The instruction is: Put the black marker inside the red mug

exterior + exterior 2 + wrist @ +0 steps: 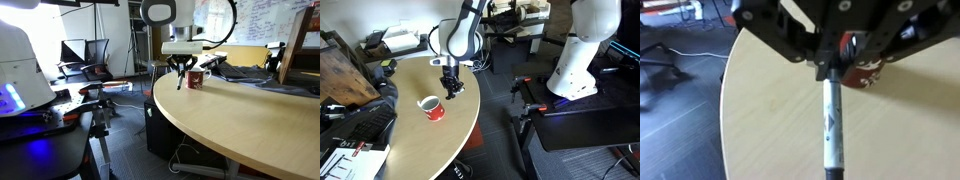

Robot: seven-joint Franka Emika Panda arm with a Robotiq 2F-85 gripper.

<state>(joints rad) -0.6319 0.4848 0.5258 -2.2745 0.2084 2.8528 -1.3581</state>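
My gripper will next lift the marker from beside the red mug, and then it will tilt the marker over the mug's open top and lower it in.
My gripper is shut on the black marker, a thin stick with a pale grey barrel and dark ends that points away from the jaws. In both exterior views the gripper hangs above the round wooden table with the marker pointing down, its tip close to the tabletop. The red mug stands upright on the table beside the gripper, a short way off. In the wrist view the mug shows partly behind the fingers.
The light wooden table curves to an edge near the gripper. Dark bags and clutter lie on its far side. Office chairs stand on the floor around it, and a white robot base stands on a black table.
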